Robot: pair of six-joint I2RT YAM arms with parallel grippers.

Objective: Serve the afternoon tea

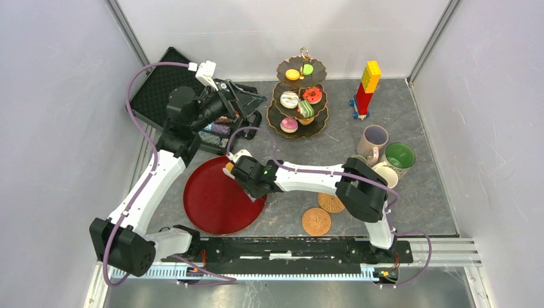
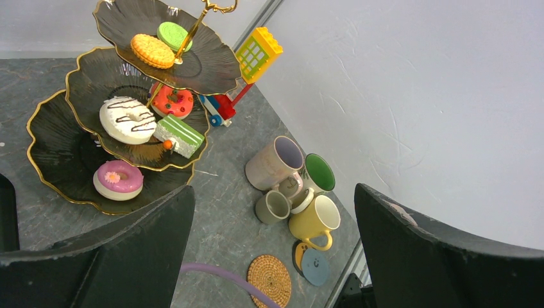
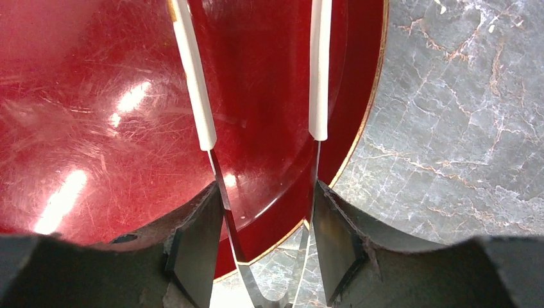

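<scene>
The tongs (image 3: 195, 90) in my right gripper should go up from the tray next, to let go of the yellow-orange biscuit at the stand's upper treat levels, which lie outward of the gripper.
The three-tier stand (image 1: 319, 126) at the back carries donuts, macarons and a cake slice; in the left wrist view the stand (image 2: 58, 109) fills the upper left. The lilac (image 1: 373, 142), green-lined (image 1: 399, 156) and yellow (image 2: 314, 221) mugs and a small grey mug (image 2: 272, 206) cluster on the right, with woven coasters (image 1: 316, 221) in front. My right gripper (image 1: 231, 165) (image 3: 264, 205) is shut on metal tongs (image 3: 195, 90), whose white-sleeved arms reach over the red tray (image 3: 96, 115). My left gripper (image 1: 249, 106) (image 2: 272, 192) hangs open and empty near the stand.
The round red tray (image 1: 215, 205) lies left of centre. A black case (image 1: 154, 90) with small coloured packs is at the back left under the left arm. A red-and-yellow block tower (image 1: 367, 86) stands at the back right. Blue and orange coasters (image 2: 314, 267) lie by the yellow mug.
</scene>
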